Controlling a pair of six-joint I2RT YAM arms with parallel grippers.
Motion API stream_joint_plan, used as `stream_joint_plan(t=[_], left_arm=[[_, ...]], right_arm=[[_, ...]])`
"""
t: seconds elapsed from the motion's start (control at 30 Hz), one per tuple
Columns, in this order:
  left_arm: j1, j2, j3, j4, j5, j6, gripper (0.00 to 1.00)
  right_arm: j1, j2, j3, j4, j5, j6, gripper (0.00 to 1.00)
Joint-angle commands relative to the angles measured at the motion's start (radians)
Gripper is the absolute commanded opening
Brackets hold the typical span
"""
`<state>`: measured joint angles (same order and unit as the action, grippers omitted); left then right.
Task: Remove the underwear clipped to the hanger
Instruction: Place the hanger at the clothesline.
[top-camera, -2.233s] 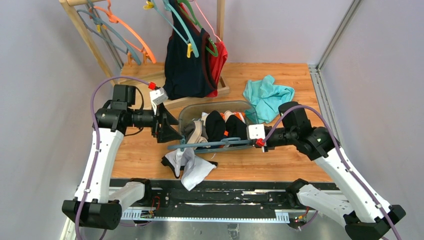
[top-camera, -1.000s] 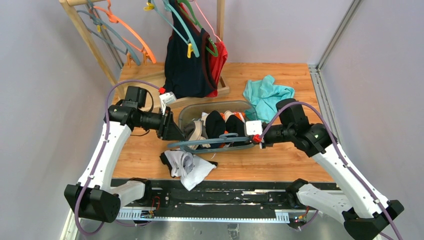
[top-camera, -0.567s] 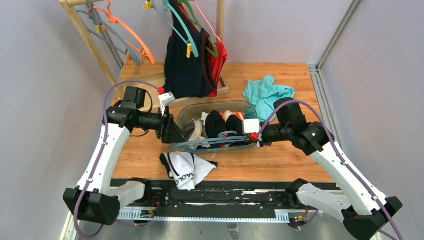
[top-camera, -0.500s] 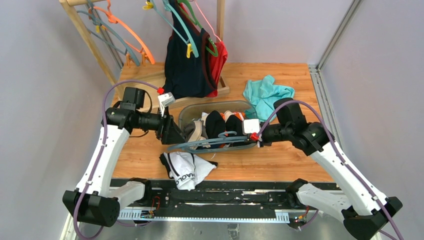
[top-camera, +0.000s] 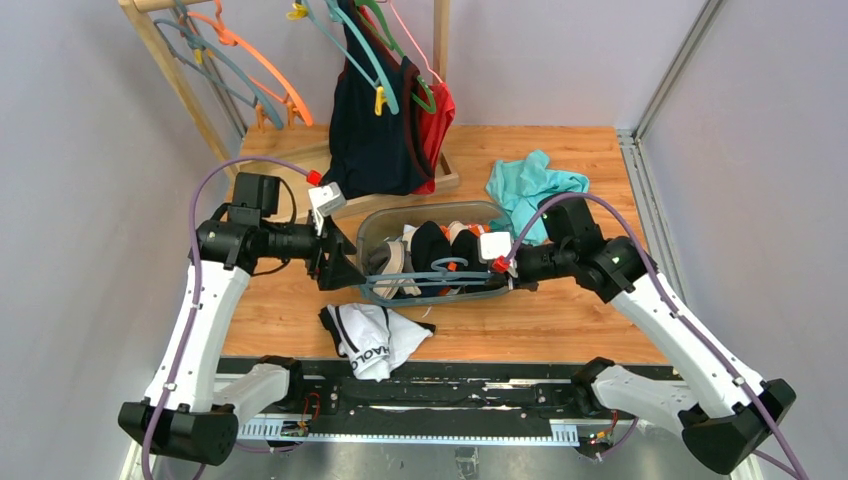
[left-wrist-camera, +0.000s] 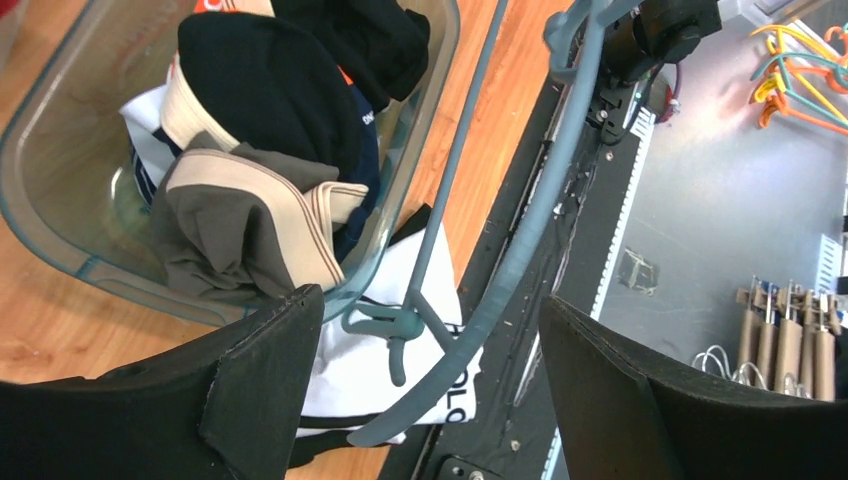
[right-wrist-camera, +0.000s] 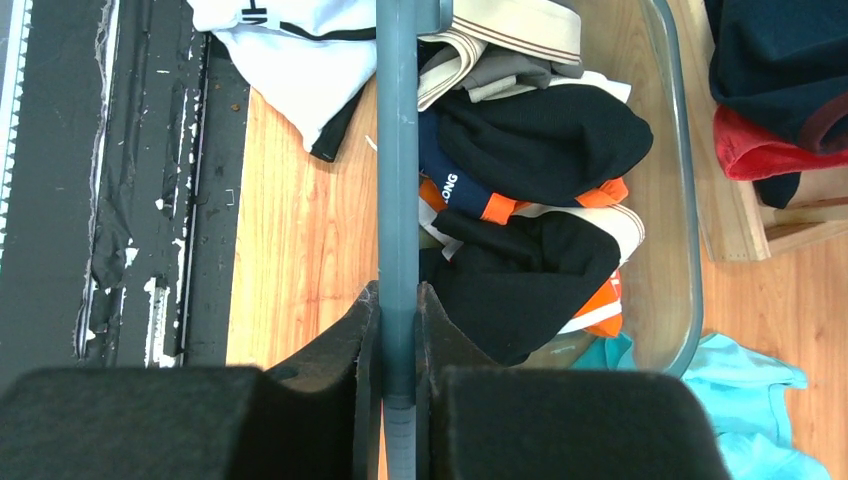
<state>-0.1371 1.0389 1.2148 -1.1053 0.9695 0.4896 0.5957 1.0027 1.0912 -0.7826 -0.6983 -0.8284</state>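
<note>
The left gripper will pull back and turn to close on the hanger's loose end, because that end slants back between the gripper's fingers.
A grey-blue hanger (top-camera: 420, 283) is held level over the front of a clear bin (top-camera: 430, 207). My right gripper (top-camera: 505, 270) is shut on its bar, as the right wrist view (right-wrist-camera: 398, 295) shows. My left gripper (top-camera: 335, 265) is open around the hanger's left end, and its bare clip (left-wrist-camera: 400, 325) sits between the jaws without touching them (left-wrist-camera: 430, 300). A white brief with black trim and lettering (top-camera: 372, 337) lies loose on the table in front of the bin, below the clip (left-wrist-camera: 400, 375). A dark grey-brown brief with a beige waistband (left-wrist-camera: 240, 220) and black items (left-wrist-camera: 270, 90) lie in the bin.
A teal cloth (top-camera: 535, 190) lies at the back right. A navy tank top with red trim (top-camera: 370, 130) hangs on the wooden rack (top-camera: 180, 75) at the back, with several spare hangers (top-camera: 250, 75). The table's front edge and black rail (top-camera: 450, 390) are just past the white brief.
The white brief hung from the hanger's left clip by my left gripper; it came off and now lies on the table. The right arm has moved the hanger back over the bin.
</note>
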Motion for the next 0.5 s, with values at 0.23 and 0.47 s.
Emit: stream_joint_plan(t=[0.23,0.47], left_arm=[[-0.039,-0.112,0.025,-0.002,-0.029,0.191,0.85],[-0.114,-0.162,-0.035,-0.002,-0.138,0.304,0.79]], right_arm=[[0.009,0.077,0.084,-0.003,-0.057,0.067,0.01],[0.010,0.111,0.125,-0.021,-0.131,0.085,0.01]])
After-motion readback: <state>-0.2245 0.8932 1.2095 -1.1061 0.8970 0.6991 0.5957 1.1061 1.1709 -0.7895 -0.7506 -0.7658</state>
